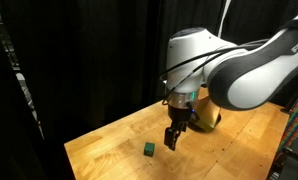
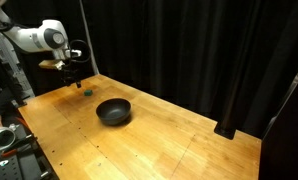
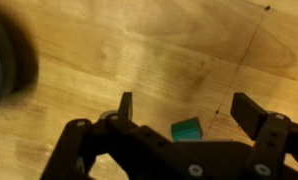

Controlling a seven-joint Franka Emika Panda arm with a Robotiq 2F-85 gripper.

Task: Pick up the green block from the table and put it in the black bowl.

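Observation:
Next, my gripper moves outward and down over the green block (image 1: pixel 148 149) (image 3: pixel 187 130), bringing its open fingers around the sides, because the cube still sits below and beyond them.
The green block (image 1: pixel 148 149) is a tiny dark-green cube on the wooden table (image 1: pixel 229 150). It also shows in an exterior view (image 2: pixel 87 90) and in the wrist view (image 3: pixel 187 129). My gripper (image 1: pixel 171 141) hangs open just above the table, a little to the side of the block. In the wrist view the block lies between my open fingers (image 3: pixel 189 108), near the palm, not gripped. The black bowl (image 2: pixel 114 111) sits on the table some way from the block. Its blurred dark rim shows at the left edge of the wrist view (image 3: pixel 7 65).
Black curtains surround the table (image 2: pixel 169 140). The table's edges are near the block in both exterior views. A yellowish object (image 1: pixel 206 117) sits behind my arm. Equipment stands at the table's corner (image 2: pixel 9 140).

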